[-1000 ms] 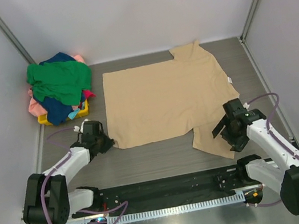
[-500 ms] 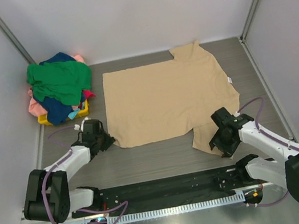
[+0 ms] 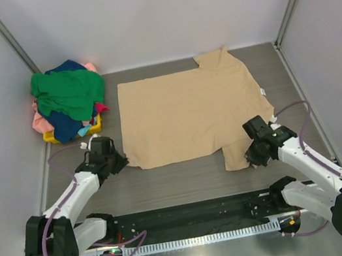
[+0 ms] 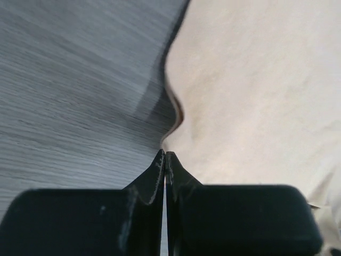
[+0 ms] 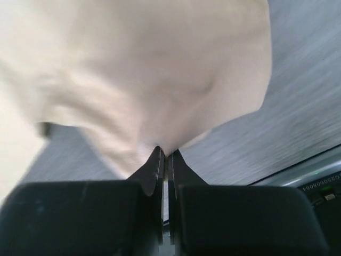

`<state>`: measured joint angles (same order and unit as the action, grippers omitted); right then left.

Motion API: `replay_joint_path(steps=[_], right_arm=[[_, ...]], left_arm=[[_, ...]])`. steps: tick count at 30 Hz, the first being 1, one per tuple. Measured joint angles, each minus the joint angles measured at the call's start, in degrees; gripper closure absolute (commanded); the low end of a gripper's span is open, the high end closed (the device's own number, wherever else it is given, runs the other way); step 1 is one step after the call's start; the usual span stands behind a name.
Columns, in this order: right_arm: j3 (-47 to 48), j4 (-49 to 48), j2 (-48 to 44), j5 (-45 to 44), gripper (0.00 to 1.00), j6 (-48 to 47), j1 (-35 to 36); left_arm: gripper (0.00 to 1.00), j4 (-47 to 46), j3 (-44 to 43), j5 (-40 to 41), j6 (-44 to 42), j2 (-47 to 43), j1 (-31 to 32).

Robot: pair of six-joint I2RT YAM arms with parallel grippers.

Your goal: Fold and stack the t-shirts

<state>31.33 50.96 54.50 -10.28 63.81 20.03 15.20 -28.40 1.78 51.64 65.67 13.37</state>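
Observation:
The shirt's near sleeve goes up and outward in my right gripper next, for release over the shirt's body near the label (image 3: 234,91), since that sleeve juts toward the bar.
A tan t-shirt (image 3: 187,108) lies spread flat in the middle of the table, with a small white label at its right edge. My left gripper (image 3: 123,162) is at the shirt's near left corner. In the left wrist view its jaws (image 4: 165,155) are shut on the raised hem of the tan cloth (image 4: 256,96). My right gripper (image 3: 250,156) is at the near sleeve (image 3: 234,155). In the right wrist view it (image 5: 166,153) is shut on a bunched fold of tan cloth (image 5: 160,69) lifted off the table. Green (image 3: 68,90), navy (image 3: 61,124) and pink (image 3: 38,123) t-shirts are heaped at the far left.
The heap of shirts sits in a small yellow basket (image 3: 94,126) against the left wall. White walls close in the table on three sides. A black rail (image 3: 187,217) with both arm bases runs along the near edge.
The right gripper has closed on the near sleeve and drawn it up and inward, so the sleeve now looks shorter. The left gripper stayed shut at the shirt's corner, shifting only slightly.

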Motion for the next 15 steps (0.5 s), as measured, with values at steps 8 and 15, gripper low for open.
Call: replay_joint_path(steps=[8, 15], right_arm=[[20.74, 2.21, 5.01, -10.88, 0.99, -6.84, 0.0], [34.32, -0.04, 19.71, -16.79, 0.99, -14.23, -1.4]], left_arm=[[1.0, 7.26, -11.08, 1.4, -1.29, -1.11, 0.0], [1.0, 9.94, -22.36, 2.84, -1.64, 10.21, -0.02]])
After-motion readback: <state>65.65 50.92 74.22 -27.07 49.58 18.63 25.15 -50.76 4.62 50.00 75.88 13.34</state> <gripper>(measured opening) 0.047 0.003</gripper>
